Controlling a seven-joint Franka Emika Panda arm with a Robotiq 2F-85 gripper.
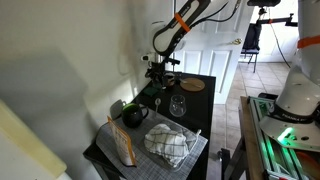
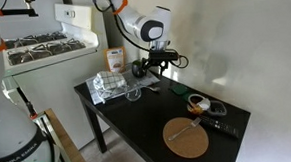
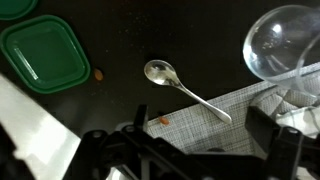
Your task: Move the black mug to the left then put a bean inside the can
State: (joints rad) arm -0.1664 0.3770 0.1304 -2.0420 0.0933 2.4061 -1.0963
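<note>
The gripper should next go down, turning a little, onto the orange bean by the spoon's handle (image 3: pixel 164 121), as that bean lies nearer the gripper's open fingers than the bean beside the lid.
The black mug (image 1: pixel 133 115) stands near the wall edge of the dark table (image 1: pixel 205 100), beside an orange and white bag (image 1: pixel 122 146). It is out of the wrist view. My gripper (image 1: pixel 160 72) hangs above the table's middle, past the mug; it also shows in an exterior view (image 2: pixel 151 65). In the wrist view its fingers (image 3: pixel 190 160) are spread wide with nothing between them. Below it lie two small orange beans (image 3: pixel 98 74) (image 3: pixel 164 120), a metal spoon (image 3: pixel 182 86) and a green square lid (image 3: pixel 42 50). A small can-like container (image 2: pixel 197 101) stands further along the table.
A clear glass (image 3: pixel 285 40) (image 1: pixel 177 106) stands by a checkered cloth (image 1: pixel 168 143) (image 3: pixel 235 115). A round wooden board (image 2: pixel 187 137) lies near one table end. The wall runs close along one side of the table. A green rounded edge (image 3: pixel 15 8) shows at the wrist view's corner.
</note>
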